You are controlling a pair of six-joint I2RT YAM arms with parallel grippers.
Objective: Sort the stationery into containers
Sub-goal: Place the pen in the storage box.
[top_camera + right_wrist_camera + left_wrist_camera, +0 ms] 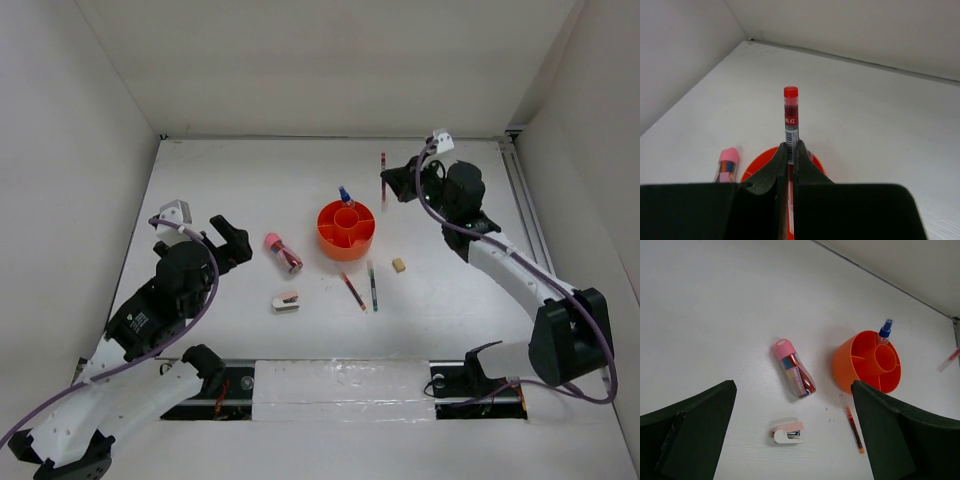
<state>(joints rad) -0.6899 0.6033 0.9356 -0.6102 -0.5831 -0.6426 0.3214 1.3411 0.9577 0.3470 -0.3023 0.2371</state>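
Note:
I will next bring my right gripper back toward the organizer and down over its empty section, since the bottle [345, 194] fills the far section beside it.
The round orange organizer [346, 232] stands mid-table with a blue-capped clear bottle [345, 194] in its far compartment. My right gripper [388, 186] is above the table behind and right of the organizer, shut on a thin red pen [383, 165]. In the right wrist view the pen [791, 110] sticks out past the gripper [790, 148], with the organizer [759, 167] beyond. My left gripper [236, 244] is open and empty, left of the pink-capped tube [283, 252]. The white-and-pink stapler [285, 302], another red pen [353, 291], a dark pen [372, 285] and a tan eraser [399, 265] lie on the table.
The left wrist view shows the tube [795, 369], stapler [787, 432] and the lying red pen [855, 430] between my open fingers [695, 425], with the organizer and bottle beyond the right finger's tip. White walls enclose the table on three sides.

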